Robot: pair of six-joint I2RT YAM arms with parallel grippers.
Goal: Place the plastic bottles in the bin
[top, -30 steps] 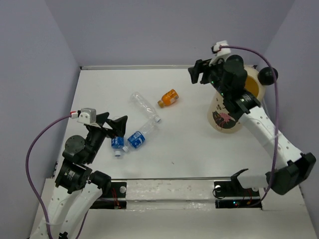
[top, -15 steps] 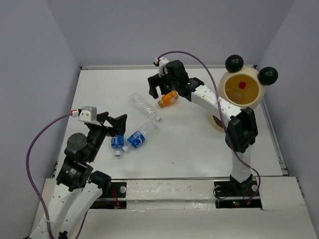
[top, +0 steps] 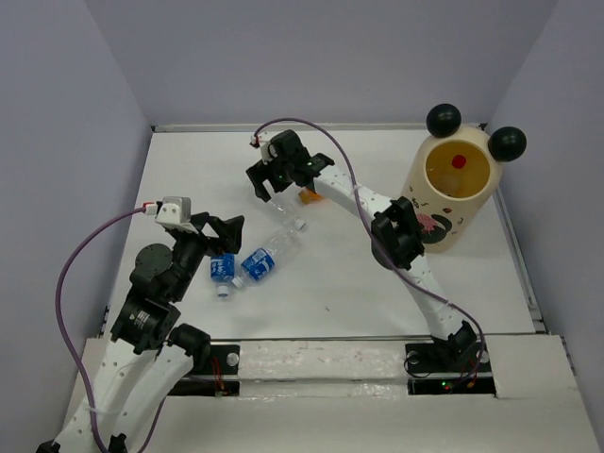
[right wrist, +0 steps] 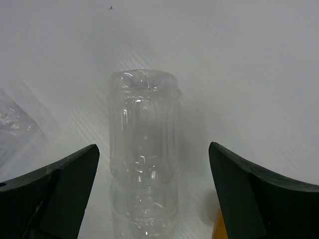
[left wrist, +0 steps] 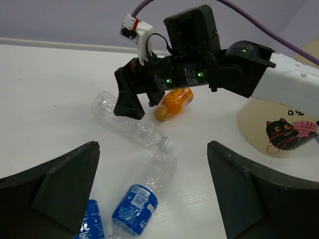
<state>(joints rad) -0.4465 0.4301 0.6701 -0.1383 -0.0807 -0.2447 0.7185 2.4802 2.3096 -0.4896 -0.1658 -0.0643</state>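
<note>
The clear bottle already lies lengthwise between my spread fingers, so I need to lower my right gripper next onto its body near the bottle's base end (right wrist: 143,154) and close it there.
An unlabelled clear bottle (top: 286,215) lies on the white table. My right gripper (top: 264,187) is open just above its base end, and in the right wrist view the bottle (right wrist: 143,149) lies between the spread fingers (right wrist: 65,194). A short orange bottle (top: 310,195) lies right beside it, also seen in the left wrist view (left wrist: 172,103). Two blue-labelled bottles (top: 257,264) (top: 222,270) lie near my left gripper (top: 222,234), which is open and empty above them. The cream bin (top: 451,203) stands at the right, with a red cap (top: 459,161) showing inside.
Purple walls close the table at the back and on both sides. My right arm (top: 396,236) stretches across the middle of the table from its base. The bin's two black ball ears (top: 443,119) stick up from its rim.
My right arm has swung from above the bin leftwards across the table to the unlabelled bottle. The bin's inside with the red cap has come into view. The left arm has barely moved.
</note>
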